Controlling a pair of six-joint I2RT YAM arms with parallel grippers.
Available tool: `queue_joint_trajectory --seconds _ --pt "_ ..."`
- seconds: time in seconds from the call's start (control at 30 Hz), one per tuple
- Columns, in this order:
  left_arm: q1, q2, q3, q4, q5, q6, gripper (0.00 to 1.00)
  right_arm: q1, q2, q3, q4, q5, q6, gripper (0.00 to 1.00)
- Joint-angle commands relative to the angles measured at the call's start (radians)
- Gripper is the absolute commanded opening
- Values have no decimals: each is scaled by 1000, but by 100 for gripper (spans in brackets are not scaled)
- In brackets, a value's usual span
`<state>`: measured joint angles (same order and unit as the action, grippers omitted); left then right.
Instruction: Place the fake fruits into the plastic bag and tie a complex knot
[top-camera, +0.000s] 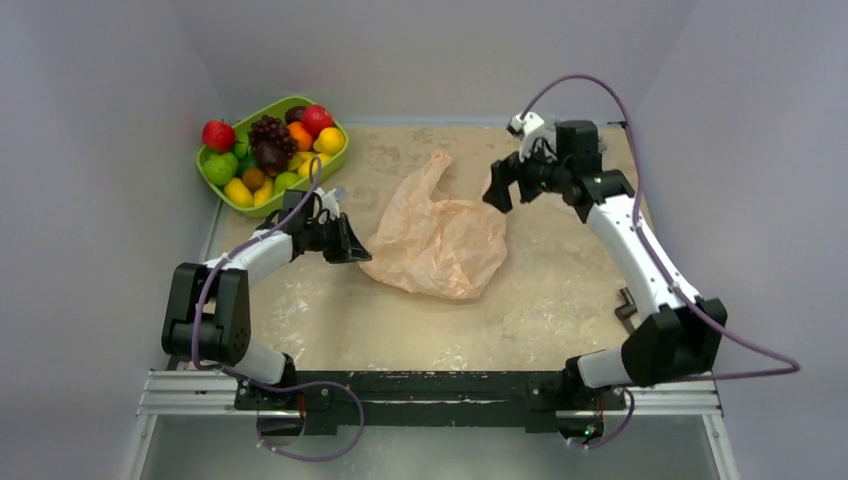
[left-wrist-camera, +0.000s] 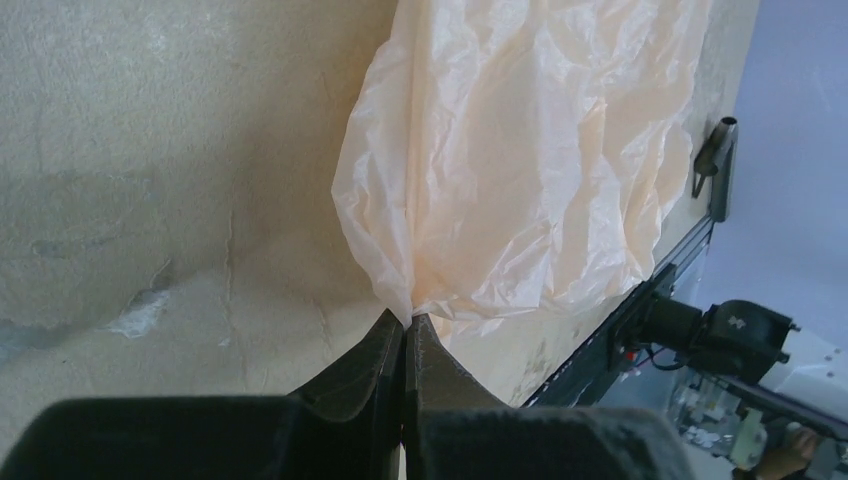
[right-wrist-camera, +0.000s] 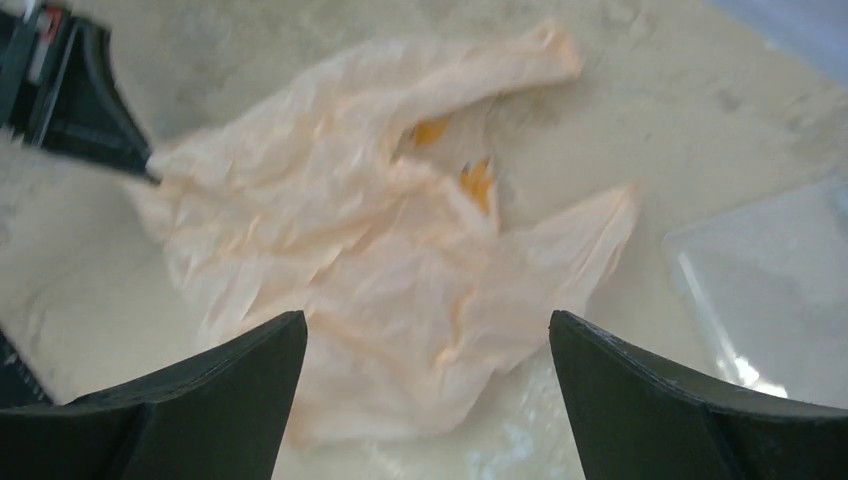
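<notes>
The bag's near corner (top-camera: 474, 293) (right-wrist-camera: 312, 428) lies free across from the bag's edge in my left gripper, so my right gripper moves back and down onto that corner next.
The peach plastic bag (top-camera: 440, 240) lies flat and crumpled in the middle of the table, one strap handle (top-camera: 435, 165) pointing to the far side. My left gripper (top-camera: 358, 252) is shut on the bag's left edge; in the left wrist view the plastic (left-wrist-camera: 520, 170) runs into the closed fingertips (left-wrist-camera: 408, 322). My right gripper (top-camera: 512, 190) is open and empty, raised above the bag's far right side; its view shows the bag (right-wrist-camera: 390, 250) between the spread fingers (right-wrist-camera: 425, 330). The fake fruits (top-camera: 272, 152) and the purple grape bunch (top-camera: 268, 135) sit in a lime-green tray. No knot shows.
The lime-green tray (top-camera: 335, 158) stands at the far left corner by the wall. A clear packet (right-wrist-camera: 770, 280) lies right of the bag in the right wrist view. Grey walls close the table on three sides. The arm rail (top-camera: 430, 392) runs along the near edge.
</notes>
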<state>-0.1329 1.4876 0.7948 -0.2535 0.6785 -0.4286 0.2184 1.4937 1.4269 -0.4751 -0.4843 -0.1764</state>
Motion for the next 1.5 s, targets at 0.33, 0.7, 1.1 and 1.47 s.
queue_joint_trajectory --seconds 0.33,0.7,1.1,1.47 --pt "1 74 81 30 9 -166 0 221 -154 -439 -100 -2 -48 88" --pt "3 63 67 53 17 -213 0 234 163 -378 29 -43 72 36" --pt "181 -184 15 -359 164 32 48 179 -52 -391 -206 50 -537 0" --pt "105 -25 636 -455 94 335 100 246 -270 -548 -30 24 -978 0"
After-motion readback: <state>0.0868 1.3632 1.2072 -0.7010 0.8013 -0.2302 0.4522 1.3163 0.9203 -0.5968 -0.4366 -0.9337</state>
